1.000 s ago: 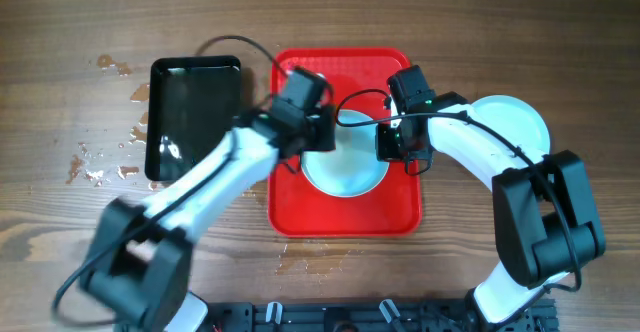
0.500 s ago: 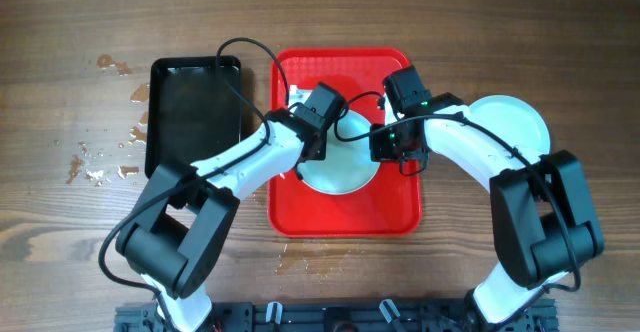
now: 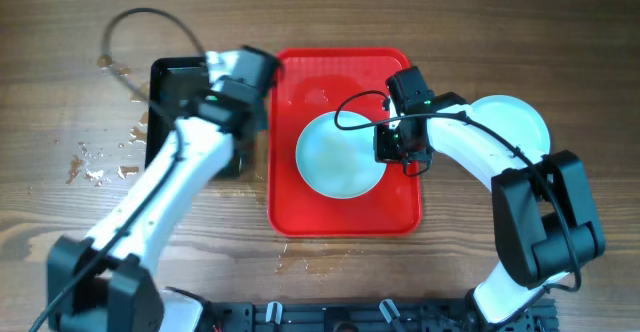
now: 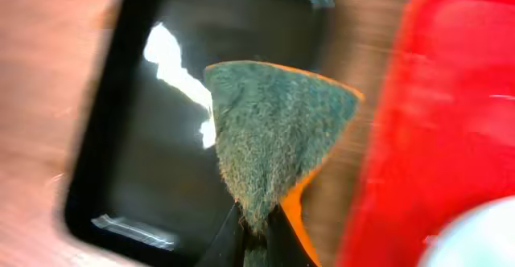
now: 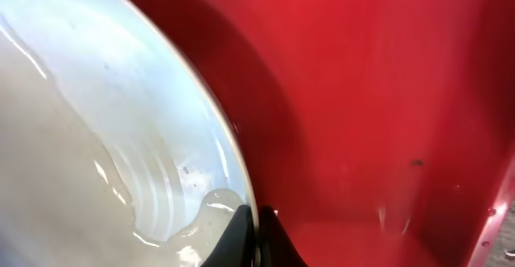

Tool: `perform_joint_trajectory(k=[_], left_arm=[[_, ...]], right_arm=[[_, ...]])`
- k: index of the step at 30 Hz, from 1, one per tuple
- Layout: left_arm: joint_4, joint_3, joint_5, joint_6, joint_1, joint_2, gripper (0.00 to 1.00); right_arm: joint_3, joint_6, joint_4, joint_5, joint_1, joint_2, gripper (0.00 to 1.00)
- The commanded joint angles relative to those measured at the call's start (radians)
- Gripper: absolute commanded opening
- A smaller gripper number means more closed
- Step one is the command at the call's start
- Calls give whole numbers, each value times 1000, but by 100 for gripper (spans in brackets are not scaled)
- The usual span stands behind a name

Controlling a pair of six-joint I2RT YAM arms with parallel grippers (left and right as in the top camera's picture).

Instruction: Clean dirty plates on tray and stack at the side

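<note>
The black tray's empty bottom is below my left gripper and to its left in the overhead view, so my left gripper will move down and that way next and release the sponge [image 4: 278, 130].
A pale blue-white plate [image 3: 340, 155] lies wet on the red tray [image 3: 345, 214]. My right gripper [image 3: 388, 144] is shut on its right rim; in the right wrist view the fingers [image 5: 256, 219] pinch the plate's edge [image 5: 121, 114] above the tray floor [image 5: 386, 98]. My left gripper [image 3: 250, 77] hangs over the right edge of the black tray [image 3: 185, 102]. It is shut [image 4: 256, 223] on a green-and-orange sponge [image 4: 278, 130]. Another plate [image 3: 520, 122] lies on the table to the right of the red tray, partly under my right arm.
Water drops lie on the wood left of the black tray [image 3: 100, 162] and in front of the red tray [image 3: 310, 257]. The left arm's cable [image 3: 130, 32] loops above the black tray. The black tray's floor [image 4: 145, 162] looks wet and shiny.
My left arm has swung left with the sponge, off the plate and over to the black tray. The right gripper has kept its hold on the plate's rim.
</note>
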Motion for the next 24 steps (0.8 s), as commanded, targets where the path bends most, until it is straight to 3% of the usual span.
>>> perform_joint_trajectory(k=[1,5,7,8,11,12,16,21,24], left_arm=[[-14,-36,95,23,198,-24,4],[203,-244,454,174,387,-21,4],[270,-314,498,219,410,-21,4],[280,-333,488,225,410,-21,6],[279,-336,489,224,410,-21,66],[280,-336,489,224,410,-21,100],[280,-336,489,224,410,-21,100],[279,-336,489,224,410,-21,100],[280,-336,489,224,410,-21,100]], right_arm=[[-19,-48,-2,70,-6,6,4],[-21,-46,14,69,-6,6,16],[-21,-46,17,69,-6,6,4],[-19,-46,17,71,-6,5,4],[37,-46,-51,206,12,-107,4],[50,-47,-64,245,27,-152,4],[63,-21,-99,639,188,-362,4],[63,-52,-104,1088,441,-383,4],[63,-70,-104,1205,532,-383,4]])
